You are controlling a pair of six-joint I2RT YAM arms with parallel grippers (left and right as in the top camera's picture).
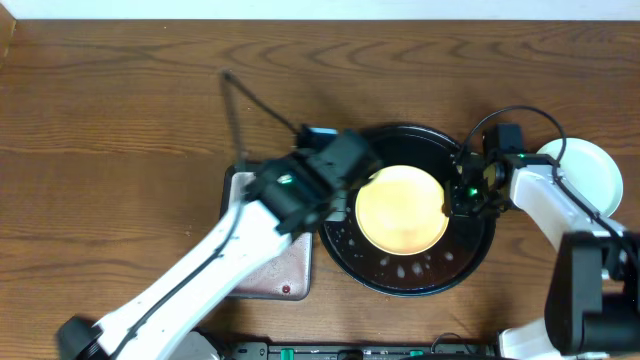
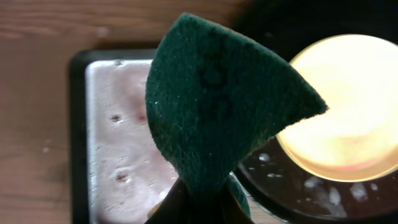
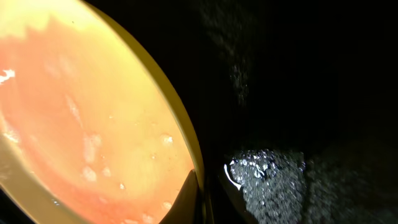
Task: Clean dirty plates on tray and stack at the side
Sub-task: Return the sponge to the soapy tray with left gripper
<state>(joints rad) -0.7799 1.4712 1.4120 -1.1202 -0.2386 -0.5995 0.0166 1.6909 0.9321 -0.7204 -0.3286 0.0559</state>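
My left gripper lowers the sponge back over the small grey tray's stained bottom (image 1: 278,264) (image 2: 133,149) beside the black tray next and releases it there.
The pale yellow plate (image 1: 402,209) lies in the black tray (image 1: 425,278) and shows wet with a thin reddish film in the right wrist view (image 3: 87,124). My right gripper (image 1: 458,194) is shut on the plate's right rim, one finger inside and one outside (image 3: 202,193). My left gripper (image 1: 345,185) is shut on a dark green sponge (image 2: 217,106), held folded above the tray's left edge beside the plate (image 2: 342,106). A white plate (image 1: 590,175) sits on the table at the far right, outside the tray.
A small grey rectangular tray (image 1: 270,275) with reddish wet stains (image 2: 118,143) lies left of the black tray, partly under my left arm. Foam and water drops lie on the black tray's floor (image 3: 267,180). A black cable (image 1: 240,100) loops over each of my arms.
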